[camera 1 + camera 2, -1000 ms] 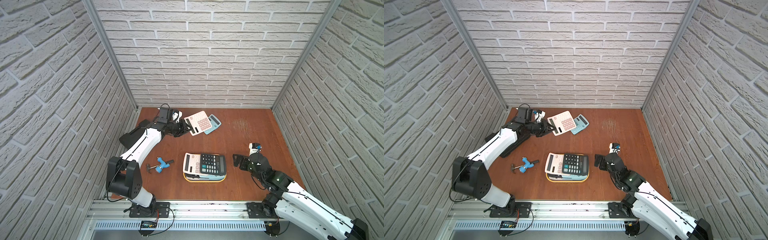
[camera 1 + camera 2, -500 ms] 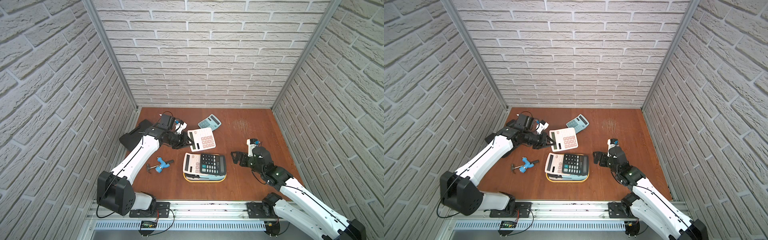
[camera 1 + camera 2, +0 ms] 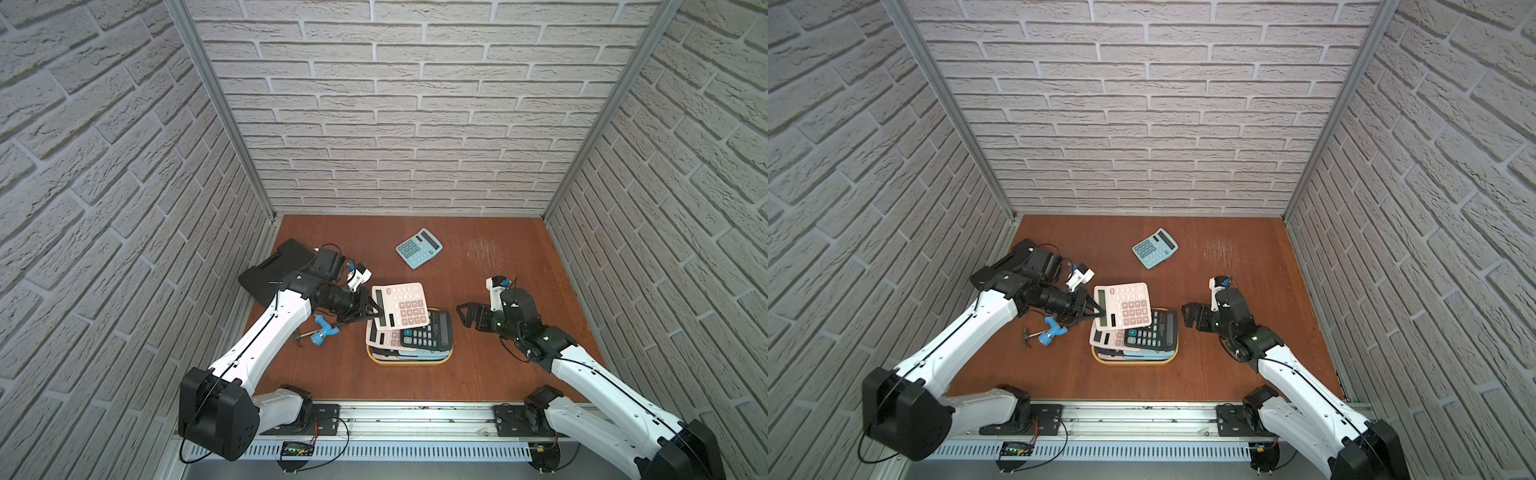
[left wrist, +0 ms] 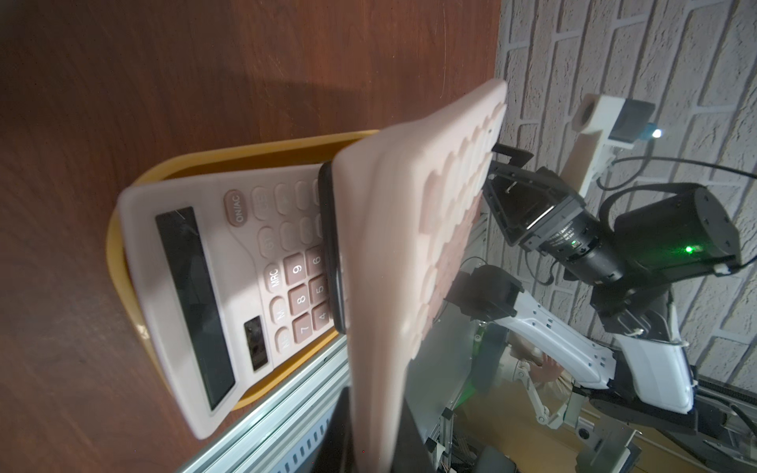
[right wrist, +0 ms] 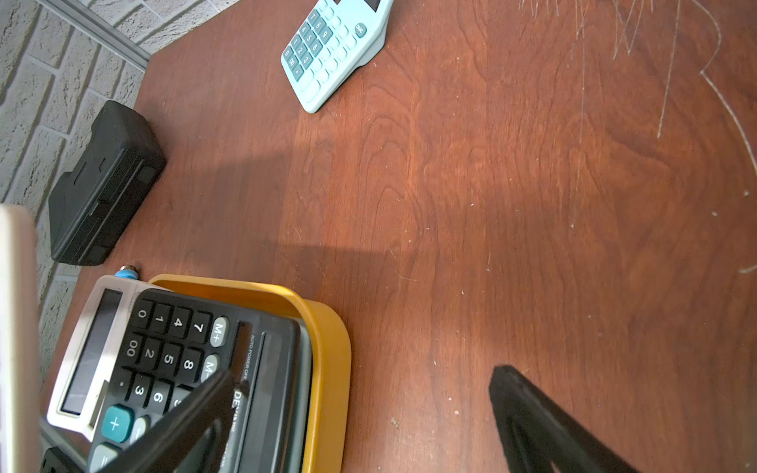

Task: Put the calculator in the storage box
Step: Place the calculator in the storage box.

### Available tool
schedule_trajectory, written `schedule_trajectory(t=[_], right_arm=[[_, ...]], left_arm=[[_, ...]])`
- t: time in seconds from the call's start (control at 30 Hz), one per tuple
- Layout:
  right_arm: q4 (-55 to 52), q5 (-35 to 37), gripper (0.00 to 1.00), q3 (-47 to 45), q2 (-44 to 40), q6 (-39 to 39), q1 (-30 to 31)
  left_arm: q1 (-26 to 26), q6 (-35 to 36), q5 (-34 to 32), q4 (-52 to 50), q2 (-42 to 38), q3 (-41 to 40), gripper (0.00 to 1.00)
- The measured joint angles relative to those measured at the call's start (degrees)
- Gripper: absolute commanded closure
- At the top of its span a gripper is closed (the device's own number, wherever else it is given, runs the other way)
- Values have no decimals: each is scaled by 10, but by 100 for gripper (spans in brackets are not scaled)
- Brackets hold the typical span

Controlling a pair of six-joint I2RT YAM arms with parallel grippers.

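Note:
My left gripper still holds the tilted calculator above the second pink calculator [image 3: 387,338] [image 4: 250,268]. It needs to lower it onto that one and release it, because that one is in the box below the gripper.
My left gripper [image 3: 374,316] is shut on the display edge of a pink calculator [image 3: 401,305], holding it tilted in the air over the back left part of the yellow storage box [image 3: 409,361]. In the left wrist view the pink calculator [image 4: 393,254] runs edge-on between the fingers. The storage box [image 4: 118,262] holds a second pink calculator [image 4: 213,286] and a black calculator [image 3: 428,332], stacked on others. My right gripper [image 3: 467,316] hangs open just right of the box [image 5: 327,348], with nothing between its fingers.
A light blue calculator [image 3: 419,248] lies on the table behind the box. A black moulded case [image 3: 278,270] sits at the back left under my left arm. A blue-handled tool [image 3: 320,334] lies left of the box. Brick walls close three sides.
My left arm has carried the pink calculator from beside the blue one at the back forward to above the box. The right gripper has shifted slightly back, still open.

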Motion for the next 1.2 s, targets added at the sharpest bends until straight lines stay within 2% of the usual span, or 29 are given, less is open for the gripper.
schedule_trajectory(t=[0.27,0.63,0.7,0.9,0.97,1.2], right_arm=[[11,-24,0,0,19,-2,-15],[22,-45,0,0,31,-2,-26],[23,-48,0,0,33,-2,-28],[26,-57,0,0,37,-2,-32],[27,-59,0,0,37,-2,-33],[27,-64,0,0,41,-2,-38]], left_arm=[[-2,29,-1,-34,5,-14,100],[-3,77,-2,-63,59,-11,100],[-3,86,-4,-71,70,-5,96],[-3,108,-11,-82,95,19,71],[-3,114,-14,-87,99,25,66],[2,127,-23,-106,102,40,64]])
